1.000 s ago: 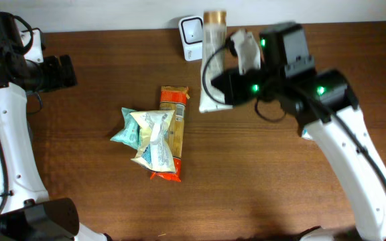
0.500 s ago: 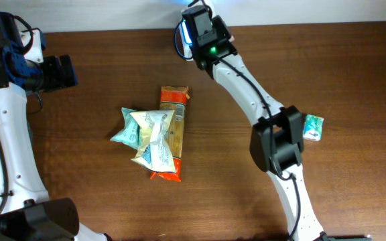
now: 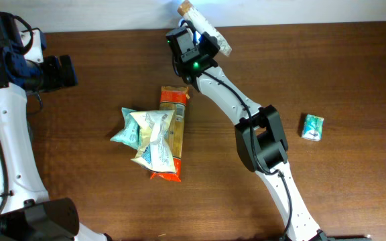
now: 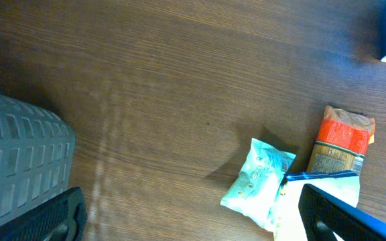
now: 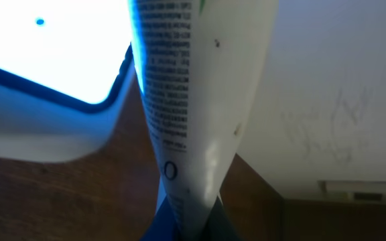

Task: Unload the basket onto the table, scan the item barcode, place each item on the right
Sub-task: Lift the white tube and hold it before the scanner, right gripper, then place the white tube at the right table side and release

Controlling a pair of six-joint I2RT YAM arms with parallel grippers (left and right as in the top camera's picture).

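The printed side of the tube already faces the glowing scanner (image 5: 45, 73), so my right gripper will next lift the tube back toward the teal packet and then put it down there.
A white tube with a gold cap (image 3: 208, 28) is the item, and my right gripper (image 3: 194, 48) is shut on its flat end at the table's back edge. In the right wrist view the tube (image 5: 193, 87) rises from the shut gripper (image 5: 189, 224), its printed side facing the glowing white-and-blue scanner (image 5: 45, 73) on the left. From overhead the scanner is mostly hidden under the gripper; only a blue glow (image 3: 182, 9) shows. My left gripper (image 3: 51, 71) stands open at the far left, holding nothing (image 4: 193, 221).
A pile of snack packets (image 3: 154, 137) with an orange packet (image 3: 173, 99) lies mid-table. A small teal packet (image 3: 312, 126) lies at the right. A grey basket (image 4: 19, 167) shows at the left of the left wrist view. The white wall (image 5: 327, 80) is close behind the tube.
The right arm has swung the tube from in front of the scanner up over it at the back edge, then tilted it. The left arm has stayed still.
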